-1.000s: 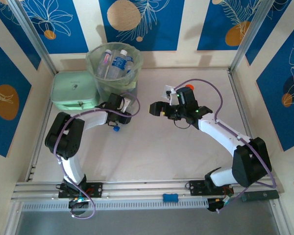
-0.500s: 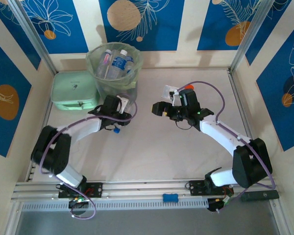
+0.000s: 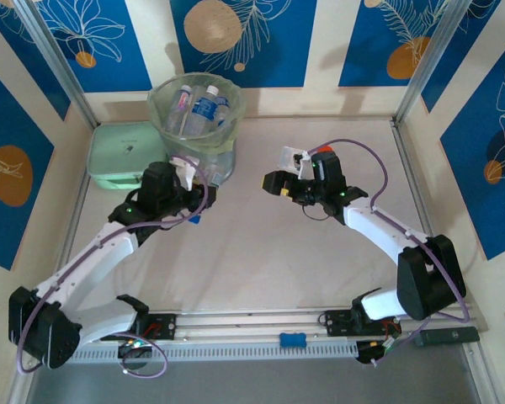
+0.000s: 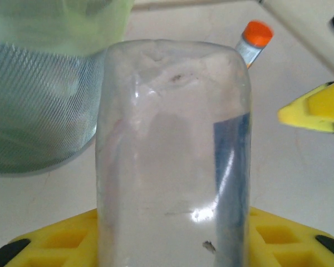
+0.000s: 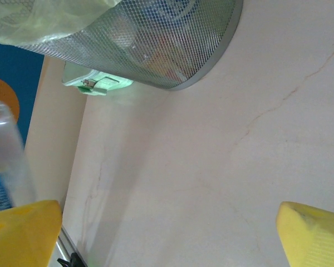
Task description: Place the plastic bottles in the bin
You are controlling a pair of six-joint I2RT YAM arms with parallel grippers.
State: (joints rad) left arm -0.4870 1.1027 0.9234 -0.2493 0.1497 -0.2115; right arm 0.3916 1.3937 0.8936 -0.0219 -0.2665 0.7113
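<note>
The bin's mesh side rises beside my left gripper, so my left gripper will next go up and then outward over the bin's opening to let go of the clear plastic bottle.
My left gripper is shut on a clear plastic bottle with a blue label strip. The yellow fingers clamp its sides, and its base points away from the wrist camera. Its blue cap shows below the gripper in the top view. The grip sits just in front of the round mesh bin, whose pale green liner holds several clear bottles. The bin wall is close on the left. My right gripper is open over bare table, fingers wide apart with nothing between them.
A mint green box stands left of the bin. An orange-capped jar and a clear square container lie behind the right gripper. The right gripper's yellow finger is near the held bottle. Walls enclose the table.
The left arm has folded back, its elbow swinging up and toward the front left. Its gripper has shifted left along the bin's front with the bottle. The right gripper has hardly moved.
</note>
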